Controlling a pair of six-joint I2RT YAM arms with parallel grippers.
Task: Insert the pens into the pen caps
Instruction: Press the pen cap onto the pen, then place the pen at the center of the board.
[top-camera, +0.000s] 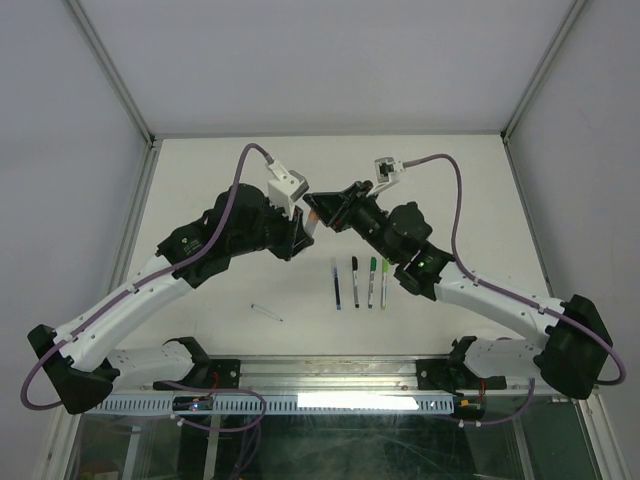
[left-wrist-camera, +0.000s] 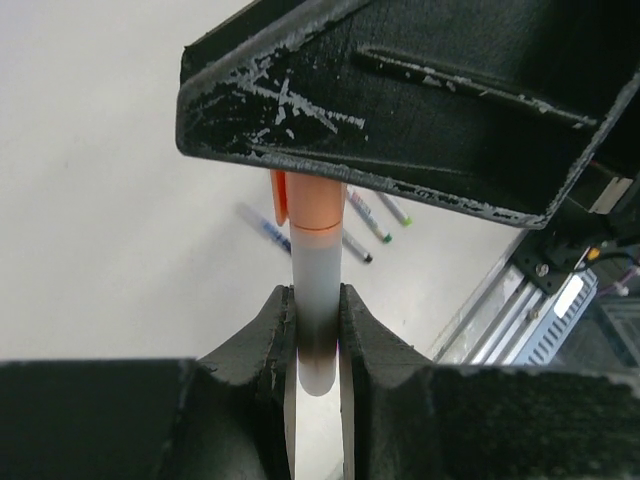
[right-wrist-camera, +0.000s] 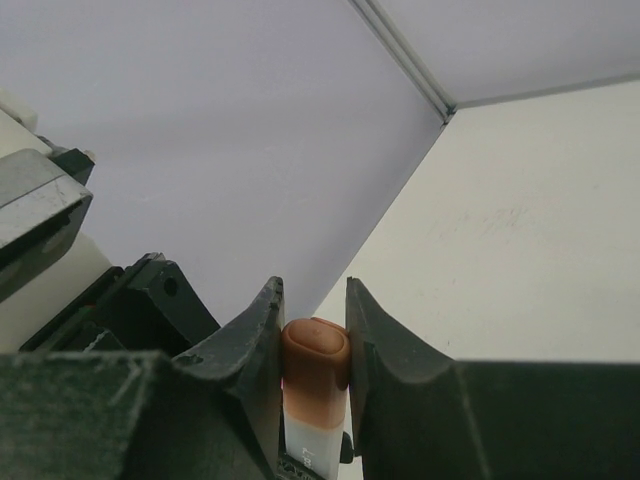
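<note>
I need to move my left gripper down and back next and release the pen on the bare tabletop beside the blue pen (top-camera: 337, 283) with the clear cap, as that spot is below it.
My left gripper (left-wrist-camera: 316, 297) is shut on the white barrel of a pen (left-wrist-camera: 318, 270), near its rounded back end. The pen's other end sits in an orange pen cap (left-wrist-camera: 316, 205). My right gripper (right-wrist-camera: 312, 298) is shut on that orange cap (right-wrist-camera: 314, 352), with the white barrel (right-wrist-camera: 312, 448) showing below it. In the top view the two grippers meet above the table's middle, left (top-camera: 303, 226) and right (top-camera: 322, 208). A blue pen with a clear cap, a black-capped (top-camera: 355, 280) and two green-capped pens (top-camera: 372, 282) (top-camera: 384, 283) lie side by side on the table.
A small clear slim piece (top-camera: 267, 312) lies alone on the white table (top-camera: 200, 180) at the front left. Grey walls stand close at the back and both sides. A metal rail (top-camera: 330, 402) runs along the near edge.
</note>
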